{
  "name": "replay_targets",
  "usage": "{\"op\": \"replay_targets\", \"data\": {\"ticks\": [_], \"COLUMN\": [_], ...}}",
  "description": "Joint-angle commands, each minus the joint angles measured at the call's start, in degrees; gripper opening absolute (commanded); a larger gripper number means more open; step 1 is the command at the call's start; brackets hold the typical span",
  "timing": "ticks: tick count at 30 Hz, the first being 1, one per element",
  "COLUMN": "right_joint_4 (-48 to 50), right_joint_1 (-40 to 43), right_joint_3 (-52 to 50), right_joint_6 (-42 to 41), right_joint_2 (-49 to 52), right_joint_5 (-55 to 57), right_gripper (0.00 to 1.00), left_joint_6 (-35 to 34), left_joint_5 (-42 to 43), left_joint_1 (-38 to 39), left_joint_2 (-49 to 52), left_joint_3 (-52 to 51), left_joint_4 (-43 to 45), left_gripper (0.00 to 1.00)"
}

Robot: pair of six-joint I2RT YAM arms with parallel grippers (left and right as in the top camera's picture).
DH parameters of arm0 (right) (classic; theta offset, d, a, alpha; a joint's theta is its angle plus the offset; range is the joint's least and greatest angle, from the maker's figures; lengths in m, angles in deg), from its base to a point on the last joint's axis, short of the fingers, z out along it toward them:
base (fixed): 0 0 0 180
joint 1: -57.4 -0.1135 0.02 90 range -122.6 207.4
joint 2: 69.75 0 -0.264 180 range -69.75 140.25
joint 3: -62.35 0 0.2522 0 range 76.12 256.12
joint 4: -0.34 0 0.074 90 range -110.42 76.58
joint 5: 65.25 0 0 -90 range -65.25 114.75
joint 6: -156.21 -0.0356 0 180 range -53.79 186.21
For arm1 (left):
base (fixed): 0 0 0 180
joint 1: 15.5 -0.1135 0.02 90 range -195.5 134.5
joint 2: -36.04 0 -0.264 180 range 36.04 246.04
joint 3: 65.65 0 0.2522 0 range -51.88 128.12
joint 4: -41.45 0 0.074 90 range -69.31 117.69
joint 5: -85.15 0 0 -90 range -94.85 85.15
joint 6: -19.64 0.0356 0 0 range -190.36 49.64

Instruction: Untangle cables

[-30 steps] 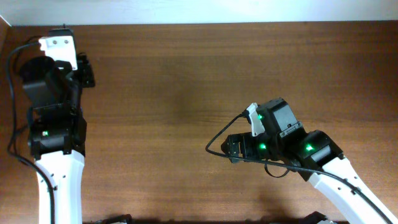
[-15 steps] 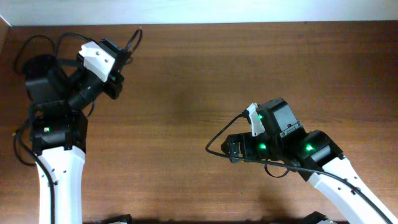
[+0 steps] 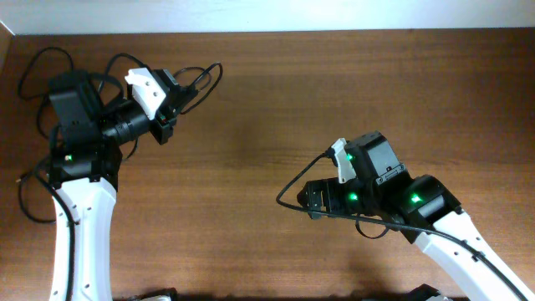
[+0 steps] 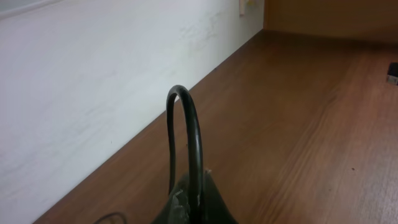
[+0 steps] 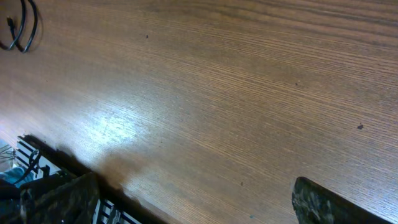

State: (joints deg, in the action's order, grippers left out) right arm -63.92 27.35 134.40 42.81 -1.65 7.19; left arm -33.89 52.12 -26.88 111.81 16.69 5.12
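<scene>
My left gripper needs to point its fingers down and move lower toward the tabletop near the white wall. It will then let go of the thin black cable (image 3: 206, 77), which arches above the tabletop.
My left gripper (image 3: 174, 99) hovers over the table's back left part and is shut on a thin black cable (image 3: 206, 77) that loops out toward the right. In the left wrist view that cable (image 4: 188, 130) arches up out of the closed jaws of the left gripper (image 4: 194, 202). More thin black loops (image 3: 122, 59) trail behind the left wrist. My right gripper (image 3: 311, 199) sits low over the table's right half, open. In the right wrist view the fingers (image 5: 323, 202) of the right gripper (image 5: 193, 183) stand wide apart over bare wood. A cable loop with a small plug (image 5: 22, 27) shows at the far upper left.
Thick black arm wires curl beside the left arm (image 3: 32, 75) and in front of the right wrist (image 3: 288, 191). A white wall (image 4: 74, 93) runs along the table's back edge. The wooden table (image 3: 276, 100) spreads between the two arms.
The left arm has swung from the back left corner toward the right, carrying the cable with it, so black loops now fan out around its wrist. The right arm has not moved.
</scene>
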Motion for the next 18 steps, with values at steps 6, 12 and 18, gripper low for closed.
{"op": "replay_targets", "data": {"ticks": [6,12,18], "right_joint_4": [0.17,0.17,0.17], "right_joint_1": [0.07,0.07,0.07], "right_joint_3": [0.5,0.5,0.5], "right_joint_6": [0.2,0.22,0.2], "right_joint_2": [-0.11,-0.11,-0.11], "right_joint_5": [0.28,0.28,0.28], "right_gripper": [0.99,0.98,0.99], "left_joint_6": [-15.61,-32.26,-58.1], "left_joint_5": [-20.2,-22.05,-41.4], "left_joint_1": [-0.39,-0.37,-0.39], "left_joint_2": [1.95,9.05,16.46], "left_joint_3": [0.68,0.68,0.68], "left_joint_4": [4.22,12.55,14.51], "left_gripper": [0.0,0.0,0.0]}}
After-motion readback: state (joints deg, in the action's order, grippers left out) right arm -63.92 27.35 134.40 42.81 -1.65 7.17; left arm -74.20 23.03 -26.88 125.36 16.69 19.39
